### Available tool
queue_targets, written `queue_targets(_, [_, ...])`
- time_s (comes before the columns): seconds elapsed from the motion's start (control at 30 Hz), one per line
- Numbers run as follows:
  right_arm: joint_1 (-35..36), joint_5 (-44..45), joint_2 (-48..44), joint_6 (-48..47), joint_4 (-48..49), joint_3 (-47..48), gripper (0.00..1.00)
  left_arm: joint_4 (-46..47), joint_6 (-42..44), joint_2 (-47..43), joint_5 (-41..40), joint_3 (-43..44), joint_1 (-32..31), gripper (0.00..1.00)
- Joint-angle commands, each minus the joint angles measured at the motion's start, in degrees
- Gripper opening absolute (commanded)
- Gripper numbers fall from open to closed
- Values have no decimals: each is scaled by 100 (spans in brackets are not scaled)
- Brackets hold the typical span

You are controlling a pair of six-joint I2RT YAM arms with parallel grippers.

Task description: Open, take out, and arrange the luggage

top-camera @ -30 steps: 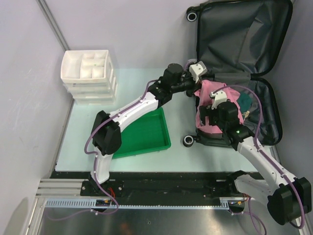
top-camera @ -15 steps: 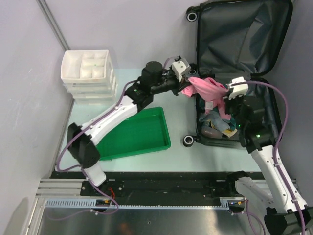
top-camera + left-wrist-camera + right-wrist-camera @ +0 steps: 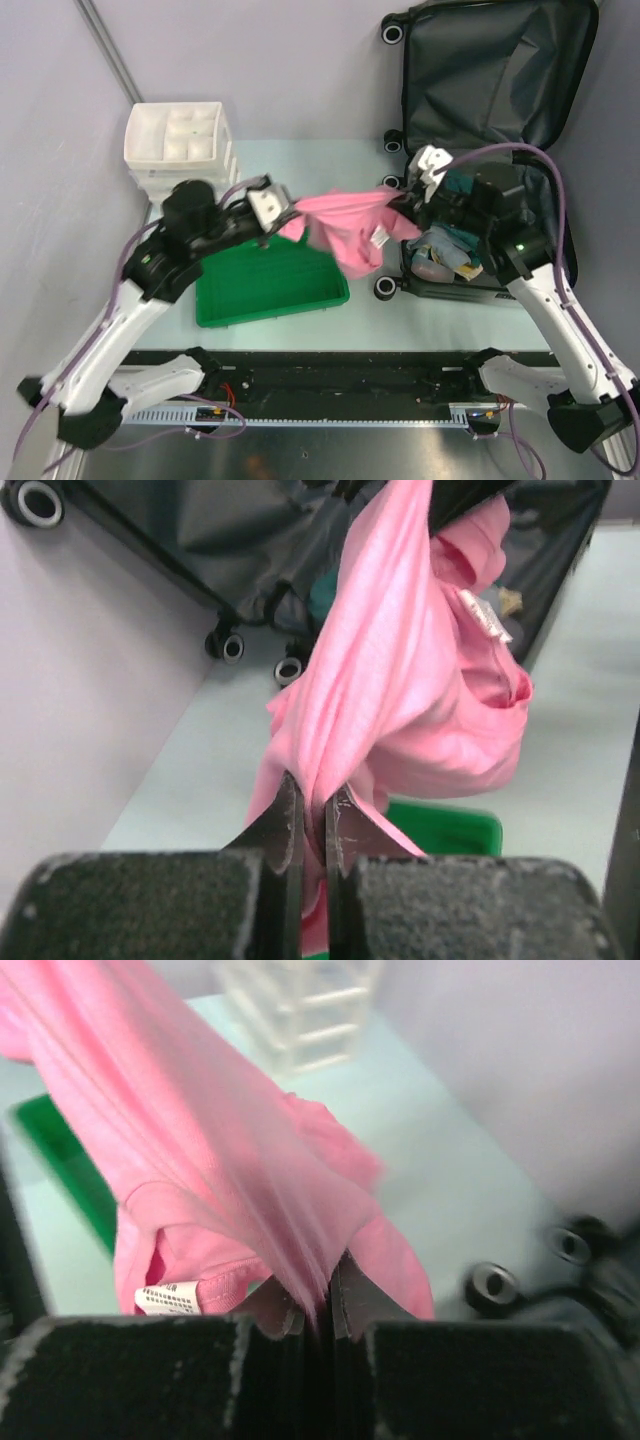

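The tray is empty, so the robot's left gripper will lower toward the left in the top view, to the tray corner by the drawer box, and release the garment.
The luggage (image 3: 490,90) lies open at the back right, its dark lined lid up and several items in its base (image 3: 450,262). A pink garment (image 3: 345,230) hangs stretched in the air between both grippers, sagging over the table beside the luggage's near wheel (image 3: 385,288). My left gripper (image 3: 288,215) is shut on the garment's left end, and the left wrist view shows the cloth (image 3: 400,680) pinched in that gripper (image 3: 312,815). My right gripper (image 3: 398,203) is shut on the right end; the right wrist view shows the fabric (image 3: 200,1160) bunched in this gripper (image 3: 318,1305).
A flat green tray (image 3: 240,295) lies on the table below the left gripper and the garment's left part. A white compartmented drawer box (image 3: 180,145) stands at the back left. Grey walls close in the left and back sides.
The right gripper has shut on the pink garment. Both arms have carried it up out of the luggage and leftward, so it now hangs spread between them by the green tray.
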Motion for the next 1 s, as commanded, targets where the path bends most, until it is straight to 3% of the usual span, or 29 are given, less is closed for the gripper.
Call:
queue_targets(0.0, [597,-250,253,394,54,263,0,-1914,856,-1323,-107,-404,567,0])
queue_targets(0.2, [1495,-697,1237,1255,395,219,0,-3858,1455,-2308,-853,-712,611,0])
queue_targets(0.37, [1926,-935,2045,1774,975,201,0,-4213,1341,-2520,-1940,-1230,611,0])
queue_targets(0.5, [1935,-1172,2836,1941,1424,201,0,-4161,1297,-2091,-2049,-1521,813,0])
queue_targets(0.6, [1935,-1296,3504,1986,1679,341,0,-4003,1664,-1320,-1376,-1477,1795,0])
queue_targets(0.63, [1918,-1339,3793,1986,1697,394,0,-3985,1788,-1098,-1059,-1303,2546,0])
queue_targets(0.73, [1795,-1348,4417,1986,1864,701,0,-4028,2236,-70,-30,-733,3683,0])
queue_targets(0.97, [1601,-822,5648,1775,1619,1729,0,-3924,2650,1600,377,-405,3802,0])
